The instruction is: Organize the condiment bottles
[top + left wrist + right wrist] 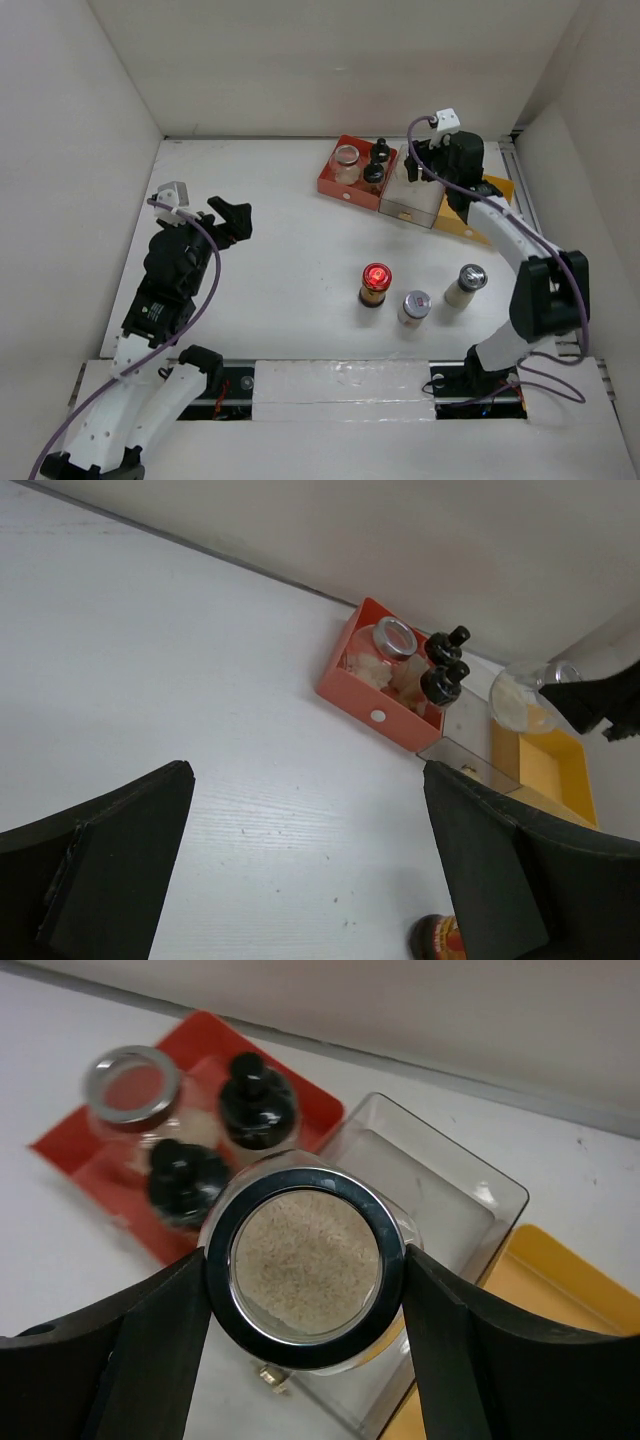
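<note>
My right gripper will next lower the jar onto the far end of the clear tray, which is empty.
My right gripper is shut on a glass jar of pale grains with a silver-rimmed lid and holds it above the clear tray. The red tray holds a silver-lidded jar and two black-capped bottles. A red-capped bottle, a silver-capped jar and a silver-capped bottle stand on the table in front of the trays. My left gripper is open and empty above the bare table on the left, far from the bottles.
The yellow tray lies right of the clear tray, under my right arm. White walls close in the table at the back and both sides. The red, clear and yellow trays stand in a row at the back right.
</note>
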